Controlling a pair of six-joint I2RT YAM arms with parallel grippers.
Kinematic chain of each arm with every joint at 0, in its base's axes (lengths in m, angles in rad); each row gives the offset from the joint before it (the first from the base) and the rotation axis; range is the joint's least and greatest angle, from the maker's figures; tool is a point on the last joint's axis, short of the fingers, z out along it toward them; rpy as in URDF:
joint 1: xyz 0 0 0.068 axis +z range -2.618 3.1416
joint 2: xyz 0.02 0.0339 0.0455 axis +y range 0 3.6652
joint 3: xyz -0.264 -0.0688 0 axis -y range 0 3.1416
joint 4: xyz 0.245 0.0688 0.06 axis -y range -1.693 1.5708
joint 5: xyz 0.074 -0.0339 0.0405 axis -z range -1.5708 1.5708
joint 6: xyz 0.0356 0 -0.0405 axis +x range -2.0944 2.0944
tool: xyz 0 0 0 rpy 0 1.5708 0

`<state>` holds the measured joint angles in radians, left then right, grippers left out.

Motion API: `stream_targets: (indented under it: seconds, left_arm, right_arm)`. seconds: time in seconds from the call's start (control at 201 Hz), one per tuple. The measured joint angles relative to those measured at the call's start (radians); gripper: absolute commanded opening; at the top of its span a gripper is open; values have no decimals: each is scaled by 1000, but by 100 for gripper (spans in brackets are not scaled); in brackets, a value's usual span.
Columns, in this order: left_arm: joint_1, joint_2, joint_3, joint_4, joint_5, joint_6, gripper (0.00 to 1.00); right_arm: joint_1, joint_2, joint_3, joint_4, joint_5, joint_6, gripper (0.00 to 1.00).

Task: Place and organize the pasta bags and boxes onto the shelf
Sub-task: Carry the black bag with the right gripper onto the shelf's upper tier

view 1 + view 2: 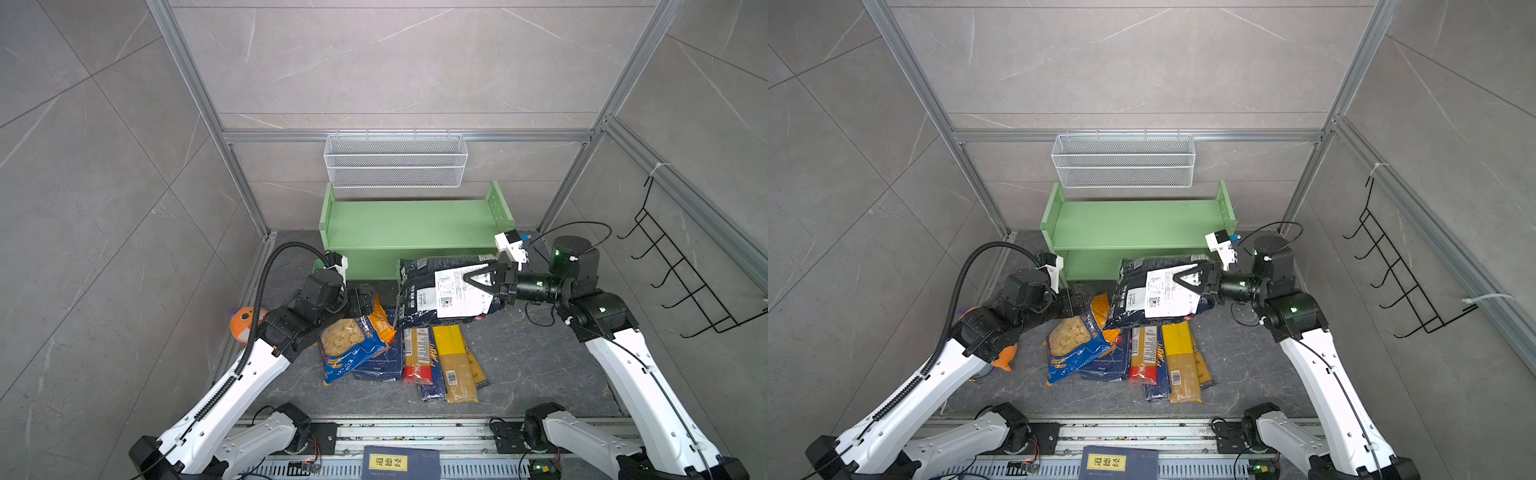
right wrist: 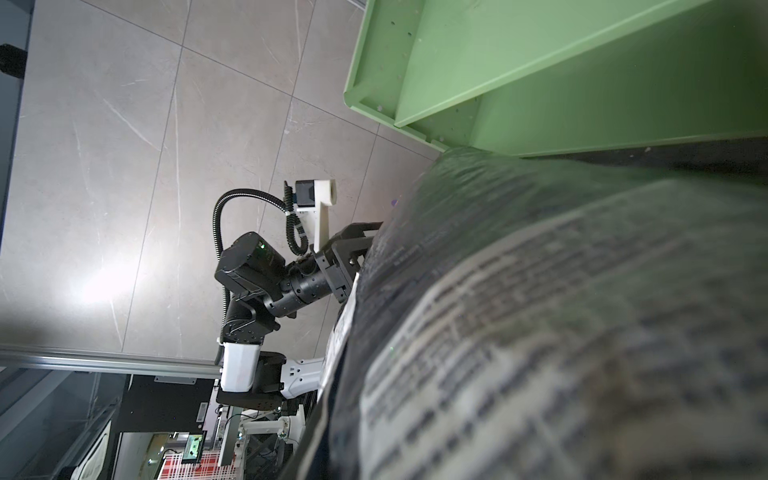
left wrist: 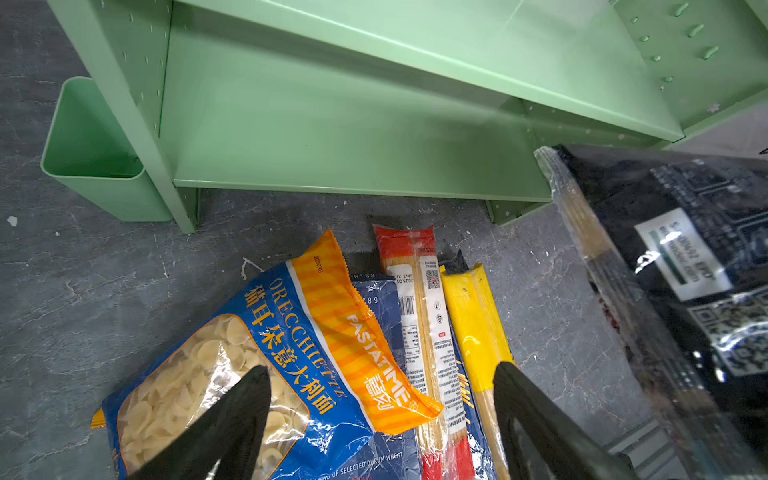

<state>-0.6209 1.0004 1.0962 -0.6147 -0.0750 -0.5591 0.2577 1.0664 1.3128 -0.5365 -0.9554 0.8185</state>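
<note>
My right gripper carries the black bag (image 1: pixel 419 291) outward next and releases it onto the upper level's cup-side end (image 1: pixel 366 225), since that bare spot lies outward of the gripper.
My right gripper (image 1: pixel 473 279) is shut on the white-labelled side of the large black bag (image 1: pixel 419 291), which hangs tilted just in front of the light green shelf (image 1: pixel 415 224). The bag fills the right wrist view (image 2: pixel 540 311), hiding the jaws. My left gripper (image 3: pixel 380 368) stands open and empty, low over the blue-orange shell pasta bag (image 3: pixel 291 332). Red (image 1: pixel 417 353) and yellow (image 1: pixel 455 361) spaghetti packs lie beside it on a narrow blue box (image 1: pixel 432 386). A wide blue box (image 1: pixel 380 365) lies partly under the shell bag. Both shelf tiers are bare.
A small green cup (image 3: pixel 95 158) hangs on the shelf's left side. A white wire basket (image 1: pixel 395 160) is mounted above the shelf. An orange plush (image 1: pixel 243 322) lies behind the left arm. A black wire rack (image 1: pixel 681 266) hangs on the right wall, and a dark book (image 1: pixel 401 463) lies at the front.
</note>
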Motion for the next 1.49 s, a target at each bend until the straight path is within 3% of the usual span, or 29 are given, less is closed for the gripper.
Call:
stream_targets:
  seconds: [0.488, 0.792, 1.041, 1.494]
  left_arm:
    - [17, -35, 10, -53, -7, 14, 95]
    - [21, -181, 70, -118, -93, 27, 96]
    - [21, -221, 85, -163, -156, 40, 97]
    - [21, -243, 55, -193, -190, 51, 98]
  right_arm:
    - [39, 399, 478, -85, 11, -77, 7]
    - [60, 720, 772, -92, 28, -121, 7]
    - [113, 956, 991, -85, 51, -120, 7]
    - [211, 1366, 1555, -104, 15, -49, 13]
